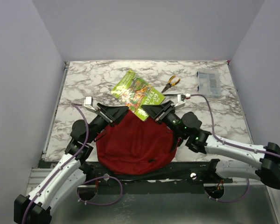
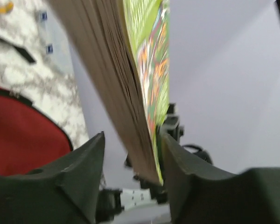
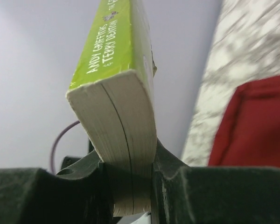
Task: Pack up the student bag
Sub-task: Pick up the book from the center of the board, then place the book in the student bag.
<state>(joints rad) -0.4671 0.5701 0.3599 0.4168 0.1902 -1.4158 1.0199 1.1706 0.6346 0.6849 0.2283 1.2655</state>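
I should next move my left gripper off the book [image 1: 137, 93] that my right gripper is clamping, across the bag [image 1: 135, 144], and then down onto the edge of the bag's opening on the right gripper's side.
A green paperback book [image 1: 137, 93] hangs tilted above the far rim of the student bag [image 1: 135, 144], a dark red backpack lying between the two arms. My right gripper [image 1: 150, 111] is shut on the book's lower corner, and the page edges [image 3: 126, 140] sit clamped between its fingers [image 3: 130, 165]. My left gripper [image 1: 122, 112] reaches in from the left with its jaws open around the same book [image 2: 140, 84]. The cover touches one finger [image 2: 177, 158], and there is a gap to the other. Red fabric of the bag shows in both wrist views [image 2: 23, 135] [image 3: 256, 126].
Orange-handled pliers [image 1: 171, 83] lie on the marble table [image 1: 84, 84] behind the book. A clear plastic box [image 1: 208, 83] stands at the back right. Pale walls enclose the table on three sides.
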